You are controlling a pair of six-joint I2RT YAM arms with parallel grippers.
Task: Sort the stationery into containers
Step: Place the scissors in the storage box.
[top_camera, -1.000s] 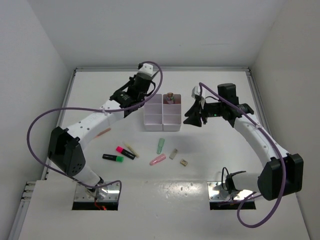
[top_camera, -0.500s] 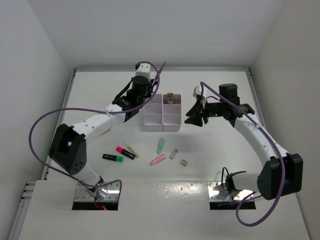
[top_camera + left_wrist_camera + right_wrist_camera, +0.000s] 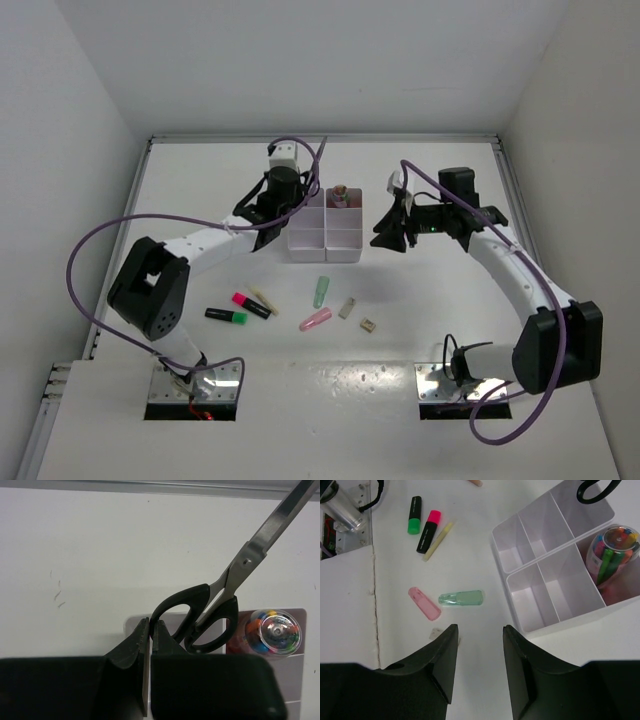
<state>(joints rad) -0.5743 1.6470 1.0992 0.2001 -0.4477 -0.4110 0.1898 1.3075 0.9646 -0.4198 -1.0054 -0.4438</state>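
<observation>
The handle loops still hang above the rim of the organiser tray's empty back section. The scissors (image 3: pixel 200 620) go down over that section beside the clear tub (image 3: pixel 172 623) next, and my left gripper releases them.
My left gripper (image 3: pixel 150 626) is shut on one handle loop of the black-handled scissors (image 3: pixel 200 620). It holds them above the back left compartment of the white organiser tray (image 3: pixel 306 241), blades pointing up and away. My right gripper (image 3: pixel 479 630) is open and empty, hovering just right of the tray (image 3: pixel 519 625). On the table in front of the tray lie a green highlighter (image 3: pixel 226 316), a pink highlighter (image 3: pixel 251 304), a tan stick (image 3: pixel 262 298), a pastel green piece (image 3: pixel 321 291), a pink piece (image 3: pixel 315 320) and two tiny erasers (image 3: pixel 347 308).
A clear tub of coloured items (image 3: pixel 340 196) stands in the tray's back right compartment. A peach stick (image 3: pixel 475 482) lies left of the tray. White walls close the table at the back and sides.
My left gripper has come frontward with the scissors, from just behind the tray's back left corner to over it. The right arm has barely moved.
</observation>
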